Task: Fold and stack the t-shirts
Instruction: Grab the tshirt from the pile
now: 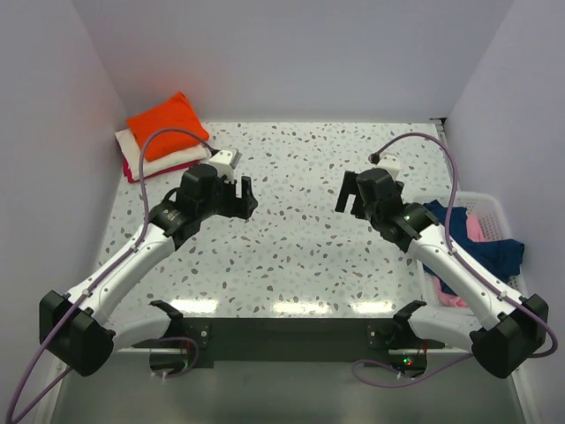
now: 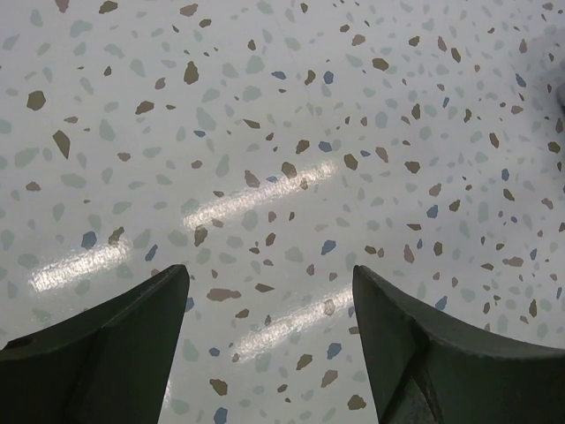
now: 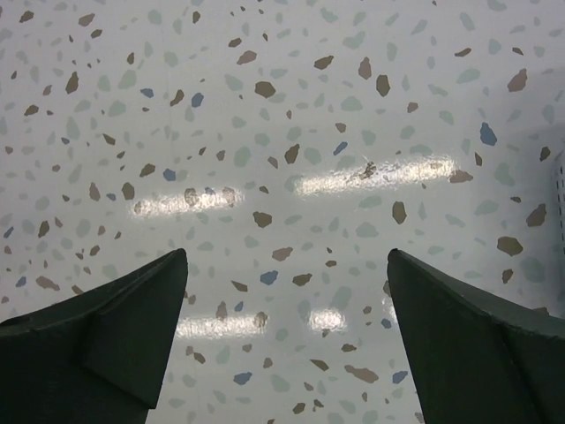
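Note:
The robot's right gripper will next swing sideways and down onto the navy blue t-shirt [image 1: 481, 247], which lies to the gripper's right in the top view, over the pink one.
A folded orange t-shirt [image 1: 168, 124] lies on top of a folded cream one [image 1: 173, 159] with a magenta one [image 1: 134, 173] under it, stacked at the table's far left corner. A navy blue t-shirt [image 1: 481, 247] and a pink one [image 1: 475, 227] lie crumpled in the white basket [image 1: 497, 208] at the right edge. My left gripper [image 1: 245, 196] is open and empty above the bare table, right of the stack. My right gripper [image 1: 346, 196] is open and empty above the bare table, left of the basket. Both wrist views show only speckled tabletop between the open fingers [image 2: 106, 353] [image 3: 97, 344].
The speckled table [image 1: 291, 230] is bounded by white walls at the back and both sides. The arm bases and a black mounting bar [image 1: 282, 336] sit at the near edge.

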